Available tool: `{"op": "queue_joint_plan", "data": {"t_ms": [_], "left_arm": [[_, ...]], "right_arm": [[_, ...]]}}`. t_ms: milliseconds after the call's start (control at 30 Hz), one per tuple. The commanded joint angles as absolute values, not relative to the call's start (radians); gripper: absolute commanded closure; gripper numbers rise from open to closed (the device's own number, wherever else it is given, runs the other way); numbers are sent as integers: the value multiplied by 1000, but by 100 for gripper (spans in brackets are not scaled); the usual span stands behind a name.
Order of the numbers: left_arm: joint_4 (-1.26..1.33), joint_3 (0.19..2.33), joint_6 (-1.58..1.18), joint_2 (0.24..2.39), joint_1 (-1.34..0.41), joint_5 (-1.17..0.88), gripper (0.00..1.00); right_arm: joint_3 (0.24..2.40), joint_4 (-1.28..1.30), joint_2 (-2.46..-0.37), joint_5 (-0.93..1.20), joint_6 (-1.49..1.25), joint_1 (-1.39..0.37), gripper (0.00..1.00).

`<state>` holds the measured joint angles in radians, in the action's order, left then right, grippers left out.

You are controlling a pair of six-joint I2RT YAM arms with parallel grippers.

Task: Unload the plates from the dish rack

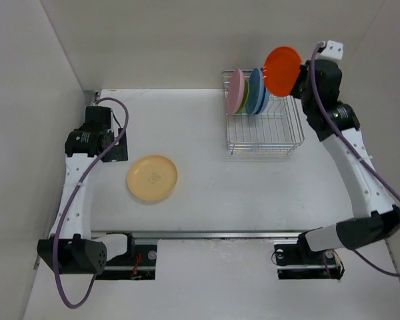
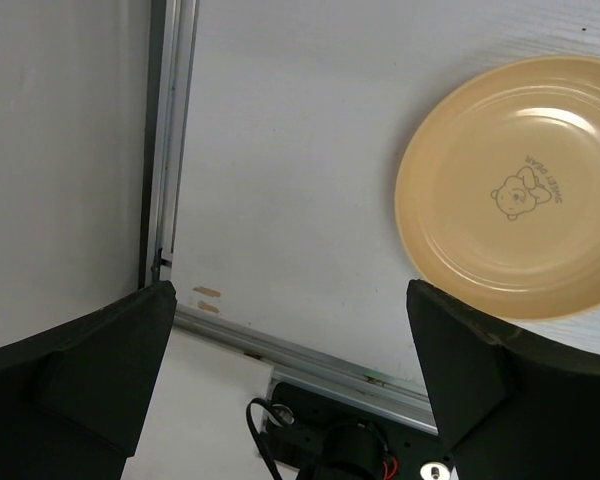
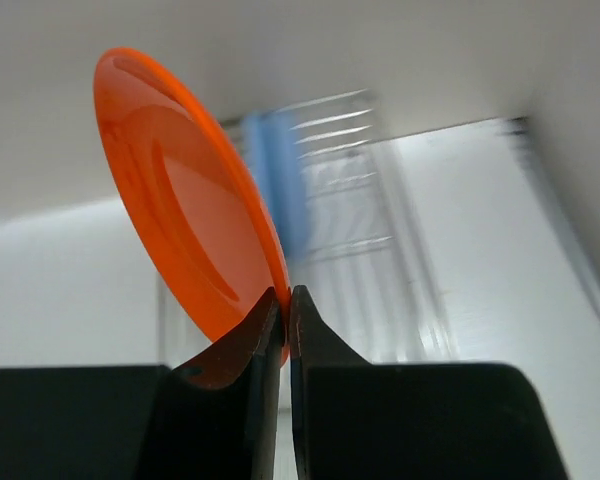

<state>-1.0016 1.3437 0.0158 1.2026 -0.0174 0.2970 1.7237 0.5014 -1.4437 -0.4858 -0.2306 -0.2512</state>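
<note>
I will swing my right gripper back and down and tilt the red-orange plate flat beside the pale yellow-orange plate [image 1: 152, 178], where the table is empty.
My right gripper [image 1: 295, 81] is shut on the rim of a red-orange plate [image 1: 281, 70] and holds it upright in the air above the far right of the silver wire dish rack [image 1: 280, 137]. In the right wrist view the orange plate [image 3: 185, 235] is pinched between my fingertips [image 3: 285, 300]. Pink [image 1: 235, 91], lime green and blue [image 1: 257, 90] plates stand in the rack's far end. A pale yellow-orange plate [image 1: 152, 178] lies flat on the table and shows in the left wrist view [image 2: 515, 200]. My left gripper [image 1: 117, 150] is open and empty, left of that plate.
White walls enclose the table on the left, far and right sides. A metal rail [image 1: 200, 234] runs along the near edge, with the arm bases [image 1: 130, 257] below it. The rack's near half holds no plates.
</note>
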Motion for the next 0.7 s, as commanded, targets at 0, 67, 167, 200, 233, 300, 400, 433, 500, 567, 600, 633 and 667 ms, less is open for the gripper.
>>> {"op": "queue_joint_plan", "data": {"t_ms": [0,67,167,200,233,300,400,433,500,567,600,633,667], "left_arm": [[-1014,1350,29,1163,-11,291,0],[-1014,1341,29,1154,-11,291,0],[-1014,1341,29,1135,-11,291,0],[-1014,1341,29,1135,-11,291,0],[-1014,1341,29,1135,-11,291,0],[-1014,1341,29,1135,-11,291,0],[-1014,1341,29,1135,-11,282,0],[-1005,1341,29,1135,-11,282,0],[-1005,1331,29,1135,-11,282,0],[-1005,1331,29,1135,-11,273,0],[-1005,1331,29,1135,-11,273,0],[-1005,1331,38,1126,-11,273,0],[-1005,1331,38,1126,-11,264,0]], "right_arm": [[1589,491,-1381,-190,-183,-348,100],[1534,546,-1381,67,-183,-393,100],[1388,583,-1390,387,-195,-443,100],[1343,542,-1390,447,-218,-457,100],[1295,516,-1390,495,-231,-472,100],[1168,468,-1390,566,-256,-509,100],[1057,414,-1390,566,-304,-546,100],[1036,401,-1390,566,-319,-558,100],[993,348,-1399,557,-366,-590,100],[944,310,-1446,539,-399,-603,100],[927,289,-1460,529,-411,-603,100],[898,266,-1477,529,-425,-603,100],[897,229,-1512,529,-434,-603,100]]}}
